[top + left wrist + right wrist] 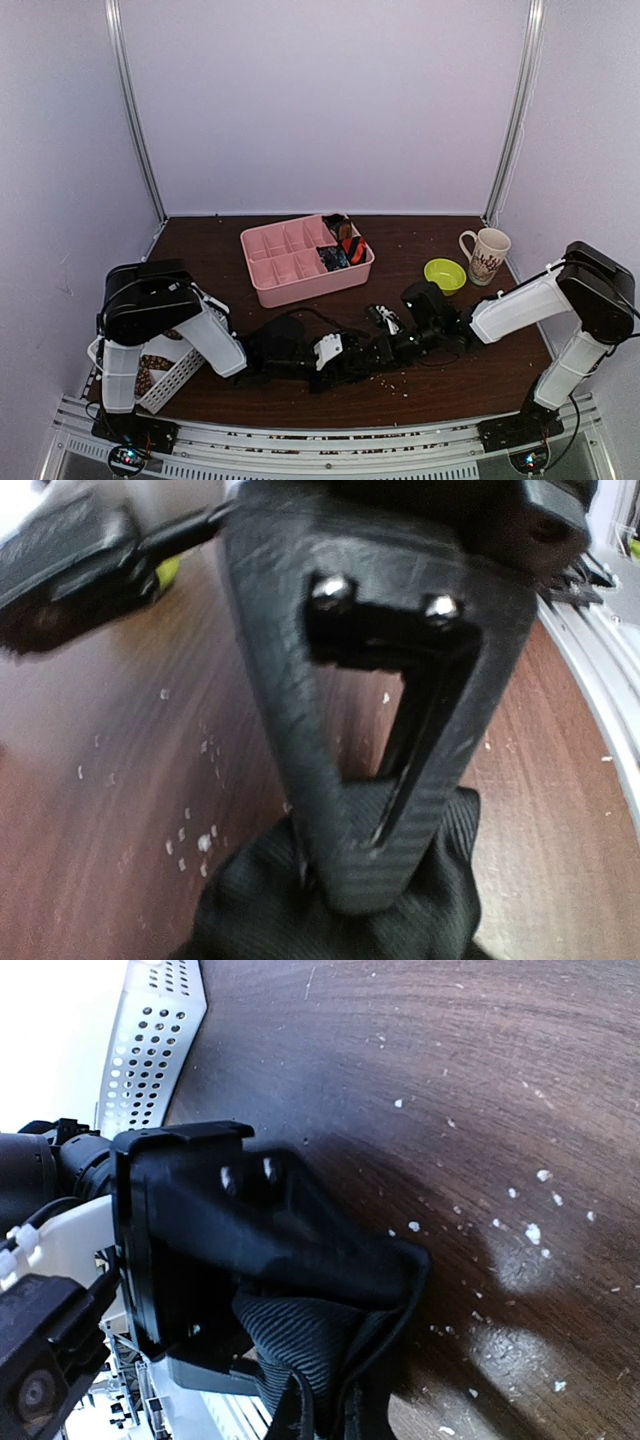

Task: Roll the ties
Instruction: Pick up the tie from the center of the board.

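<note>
I will lift my right gripper outward next, lower it and let go of the tie in the tray's empty near section beside the dark roll, because the tray is outward of the gripper.
A plain black ribbed tie is held bunched above the brown table near the front middle, between my two grippers. My left gripper reaches in from the left and is shut on the tie's fabric; in the left wrist view its fingers pinch the black tie. My right gripper reaches in from the right and is shut on the same tie, with a fold held between its fingers. Rolled ties, dark and orange-striped, sit in the right compartments of a pink tray.
A white perforated basket at the front left holds a brown patterned tie. A green bowl and a patterned mug stand at the right rear. White crumbs are scattered on the table.
</note>
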You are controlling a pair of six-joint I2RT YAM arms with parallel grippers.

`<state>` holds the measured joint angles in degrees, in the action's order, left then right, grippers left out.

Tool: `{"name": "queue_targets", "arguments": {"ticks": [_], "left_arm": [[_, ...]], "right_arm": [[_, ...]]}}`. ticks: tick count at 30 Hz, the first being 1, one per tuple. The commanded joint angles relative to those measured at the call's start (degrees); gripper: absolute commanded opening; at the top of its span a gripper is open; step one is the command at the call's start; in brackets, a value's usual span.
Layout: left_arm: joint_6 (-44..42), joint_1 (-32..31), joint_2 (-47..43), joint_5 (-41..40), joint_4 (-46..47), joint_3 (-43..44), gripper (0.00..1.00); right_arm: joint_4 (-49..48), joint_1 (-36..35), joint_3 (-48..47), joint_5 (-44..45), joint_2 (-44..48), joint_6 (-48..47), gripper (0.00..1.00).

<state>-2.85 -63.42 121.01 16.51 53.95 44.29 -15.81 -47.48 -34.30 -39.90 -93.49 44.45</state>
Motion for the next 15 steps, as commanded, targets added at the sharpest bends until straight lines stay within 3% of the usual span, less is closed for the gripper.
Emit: {"name": "queue_targets", "arguments": {"ticks": [1, 3, 5, 9, 10, 15], "left_arm": [[0.8, 0.0, -3.5, -2.7, -4.7, -5.1, 0.64], [1.0, 0.0, -6.9, -3.7, -2.8, -6.9, 0.78], [1.0, 0.0, -9.7, -4.7, -1.6, -8.1, 0.85], [1.8, -0.1, -15.5, -10.1, -1.5, -10.2, 0.91], [2.3, -0.1, -17.3, -12.2, -2.0, -10.7, 0.96], [6.5, -0.1, -27.6, -20.4, -9.6, -11.9, 0.98]], "right_arm": [[1.8, -0.5, 1.0, 3.6, 0.1, -0.8, 0.0], [0.2, -0.4, 1.8, 3.4, 0.4, -0.3, 0.0], [-2.2, -0.4, 2.6, 3.1, 0.8, 0.5, 0.0], [-5.2, -0.4, 3.7, 2.7, 2.7, 1.3, 0.0], [-5.7, -0.4, 3.8, 2.8, 3.3, 1.3, 0.0], [-7.2, 0.0, 4.1, 3.1, 7.6, 1.2, 0.0]]}}
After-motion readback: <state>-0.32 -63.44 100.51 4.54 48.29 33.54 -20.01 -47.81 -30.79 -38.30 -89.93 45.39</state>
